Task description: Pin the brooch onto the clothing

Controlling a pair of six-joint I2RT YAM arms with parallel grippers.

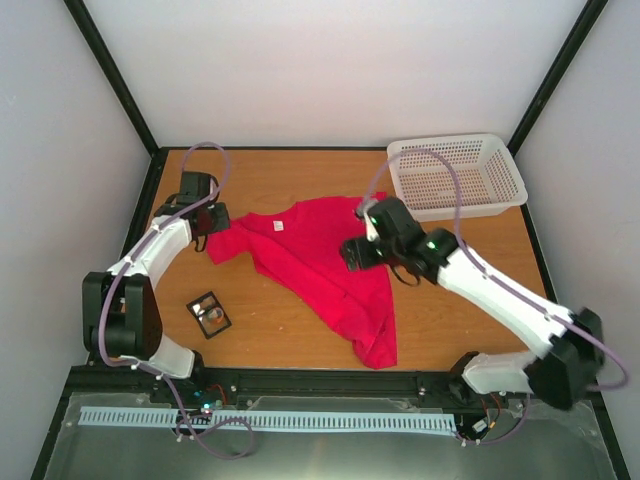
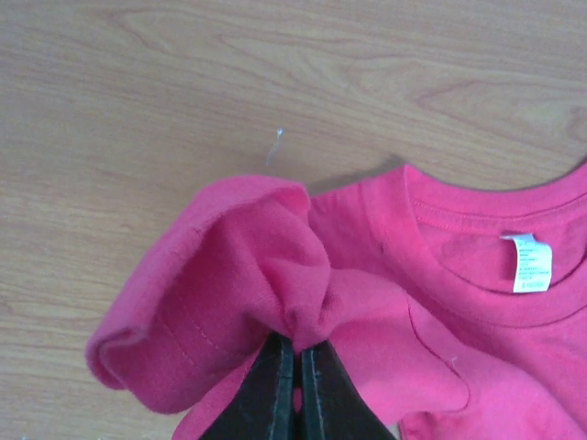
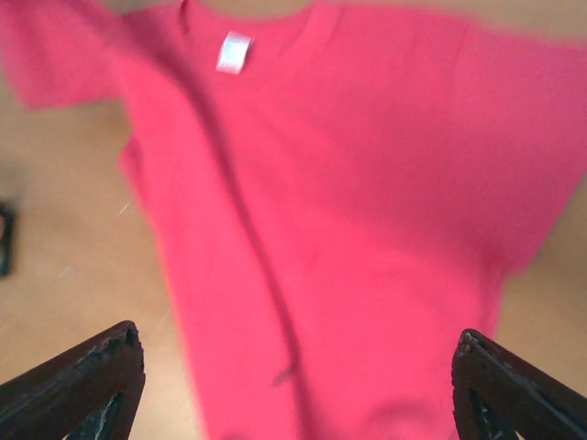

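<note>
The shirt's far shoulder edge point(image 1: 338, 202) point(image 3: 429, 26) beside the collar comes next for my right gripper, which moves outward and down onto it, since only the sleeve across the shirt's neck is held.
The red T-shirt point(image 1: 320, 260) lies crumpled on the wooden table, neck toward the back, with its white label point(image 2: 530, 263) showing. My left gripper point(image 1: 207, 228) is shut on a bunched fold of the shirt's left sleeve point(image 2: 229, 275), with the jaws pinching the cloth point(image 2: 298, 344). My right gripper point(image 1: 352, 252) hovers over the middle of the shirt point(image 3: 348, 183), wide open and empty point(image 3: 295, 341). The brooch point(image 1: 213, 315) is a tiny pale spot with a brown touch inside a small black case point(image 1: 209, 314), to the left of the shirt.
A white perforated basket point(image 1: 460, 208) stands at the back right. The black case also shows at the left edge of the right wrist view point(image 3: 5, 238). Black frame posts and grey walls enclose the table.
</note>
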